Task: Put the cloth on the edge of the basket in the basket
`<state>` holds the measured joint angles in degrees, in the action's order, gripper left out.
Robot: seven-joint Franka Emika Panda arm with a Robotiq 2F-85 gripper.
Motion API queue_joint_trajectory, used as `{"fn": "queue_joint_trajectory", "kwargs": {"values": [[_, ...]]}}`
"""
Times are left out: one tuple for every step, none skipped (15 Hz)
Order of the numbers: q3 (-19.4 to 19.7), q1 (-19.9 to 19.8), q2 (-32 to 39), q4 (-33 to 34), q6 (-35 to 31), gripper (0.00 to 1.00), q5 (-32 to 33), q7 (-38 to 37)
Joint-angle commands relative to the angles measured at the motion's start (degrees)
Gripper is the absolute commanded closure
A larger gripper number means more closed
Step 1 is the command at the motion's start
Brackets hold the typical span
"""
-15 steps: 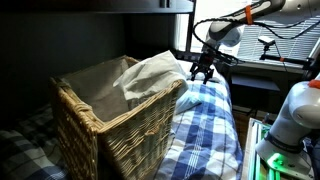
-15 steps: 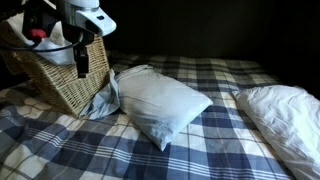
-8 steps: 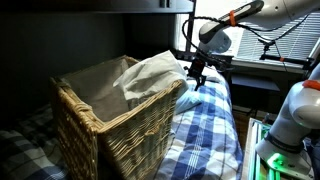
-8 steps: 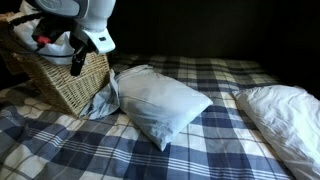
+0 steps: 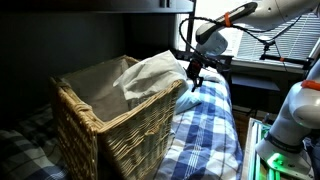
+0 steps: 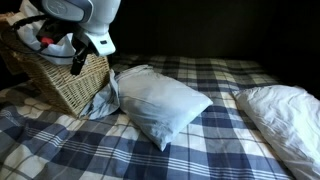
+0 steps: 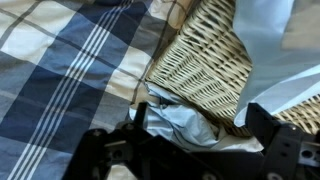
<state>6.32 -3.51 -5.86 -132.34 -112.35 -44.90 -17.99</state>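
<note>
The hanging fold of cloth is to the right in the wrist view. My gripper should move that way to close around its lower tip [image 7: 251,93].
A wicker basket [image 5: 110,125] stands on a plaid bed; it also shows in the other exterior view [image 6: 62,88] and in the wrist view [image 7: 205,55]. A pale blue-grey cloth [image 5: 150,72] lies draped over the basket's rim and hangs down its outer side [image 6: 104,100]. In the wrist view the cloth [image 7: 185,122] bunches at the foot of the wicker wall. My gripper [image 5: 193,72] hovers beside the draped edge, also seen in an exterior view [image 6: 78,62]. In the wrist view its fingers [image 7: 200,132] are open, spread either side of the bunched cloth, holding nothing.
A blue-and-white plaid sheet [image 6: 120,150] covers the bed. A pale pillow [image 6: 160,102] lies right beside the basket, and a white pillow [image 6: 282,112] lies further off. My robot base [image 5: 285,125] stands by the bed's edge.
My gripper has moved closer to the basket's draped edge and slightly lower. The cloth and basket have not moved.
</note>
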Motion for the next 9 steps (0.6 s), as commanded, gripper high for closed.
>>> {"fn": "queue_joint_trajectory", "kwargs": {"values": [[-0.4, -0.4, 1.1, 1.8, 0.7, 0.0, -7.1, -1.2], [-0.5, -0.4, 1.5, 2.4, 1.0, 0.0, -8.9, -1.6], [-0.5, -0.4, 2.0, 2.9, 1.6, 0.0, -11.2, -2.4], [-0.6, -0.4, 2.6, 3.3, 1.6, 0.0, -13.1, -3.9], [-0.6, -0.5, 3.2, 3.8, 2.2, 0.0, -15.1, -4.7], [-0.7, -0.4, 4.1, 4.1, 2.4, 0.0, -16.6, -5.8], [-0.9, -0.4, 4.9, 4.3, 2.1, 0.0, -17.7, -7.4], [-1.0, -0.4, 5.8, 4.6, 2.7, 0.0, -18.6, -8.4], [-1.4, -0.1, 6.8, 4.7, 2.0, 0.0, -19.0, -9.6]]}}
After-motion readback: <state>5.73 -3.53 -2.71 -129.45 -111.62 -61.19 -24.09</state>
